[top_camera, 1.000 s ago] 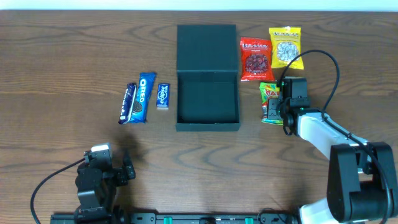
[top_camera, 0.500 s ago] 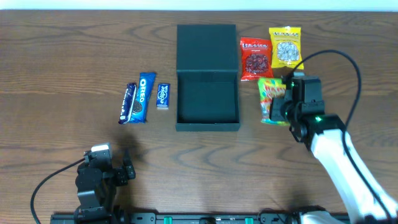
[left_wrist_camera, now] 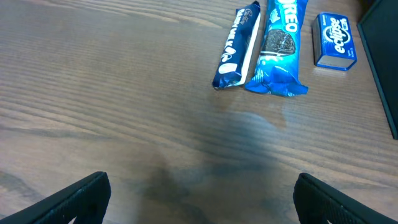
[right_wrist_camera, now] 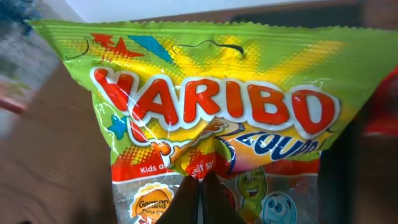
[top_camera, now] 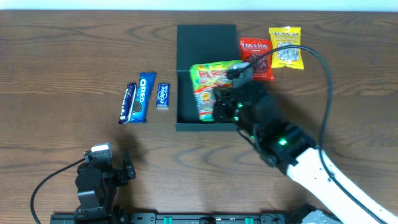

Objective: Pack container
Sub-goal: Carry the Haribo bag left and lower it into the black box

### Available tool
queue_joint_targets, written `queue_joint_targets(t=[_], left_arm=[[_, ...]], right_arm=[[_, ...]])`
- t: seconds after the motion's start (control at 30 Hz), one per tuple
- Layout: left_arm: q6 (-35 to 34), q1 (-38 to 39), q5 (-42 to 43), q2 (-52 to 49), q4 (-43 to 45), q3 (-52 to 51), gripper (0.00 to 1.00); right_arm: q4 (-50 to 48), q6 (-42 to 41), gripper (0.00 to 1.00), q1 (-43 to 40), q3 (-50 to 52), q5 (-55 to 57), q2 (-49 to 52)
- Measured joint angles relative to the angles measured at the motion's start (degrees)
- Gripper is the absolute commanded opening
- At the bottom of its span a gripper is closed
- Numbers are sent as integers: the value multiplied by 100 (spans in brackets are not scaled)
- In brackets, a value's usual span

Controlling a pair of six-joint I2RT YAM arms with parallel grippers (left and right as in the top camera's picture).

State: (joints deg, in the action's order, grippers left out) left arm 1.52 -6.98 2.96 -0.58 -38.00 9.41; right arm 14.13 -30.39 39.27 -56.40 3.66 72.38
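The bag goes toward the small blue box and down next. My right gripper releases it inside the container's side nearest that box [top_camera: 187, 106], as the container's bare bottom shows there.
The dark teal container [top_camera: 186, 46] stands open at the table's middle back, its lid lying flat behind the box. A green and yellow Haribo bag [top_camera: 210, 87] hangs over the open box, pinched low down by my right gripper [top_camera: 225, 104]. In the right wrist view the bag [right_wrist_camera: 205, 106] fills the picture, and the right gripper [right_wrist_camera: 200, 186] is shut on its lower middle. My left gripper [top_camera: 127, 168] stays near the front left edge. Its fingers spread wide over bare wood [left_wrist_camera: 199, 183], holding nothing.
Left of the container lie a dark blue cookie pack [top_camera: 128, 103], a blue Oreo pack [top_camera: 145, 96] and a small blue box [top_camera: 163, 96]. A red packet [top_camera: 258, 53] and a yellow packet [top_camera: 285, 46] lie to its right. The right arm's cable arcs above them.
The right gripper has lifted the Haribo bag off the table right of the container and carried it left, over the open box. The left arm has not moved.
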Motion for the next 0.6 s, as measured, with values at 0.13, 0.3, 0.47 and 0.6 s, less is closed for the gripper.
queue_joint_targets(t=[0.13,0.3,0.47,0.6], left_arm=[[-2,0,0,0,-2,0,95],[-2,0,0,0,-2,0,95],[0,0,0,0,-2,0,95],[-2,0,0,0,-2,0,95]], right_arm=[[-538,-820,2,367,-22,251,732],[-560,-1394,2,448,-142,708,1543],[-590,-1572,2,448,-411,1147,2142],[-629,-1644,44,448,-656,1344,2514]])
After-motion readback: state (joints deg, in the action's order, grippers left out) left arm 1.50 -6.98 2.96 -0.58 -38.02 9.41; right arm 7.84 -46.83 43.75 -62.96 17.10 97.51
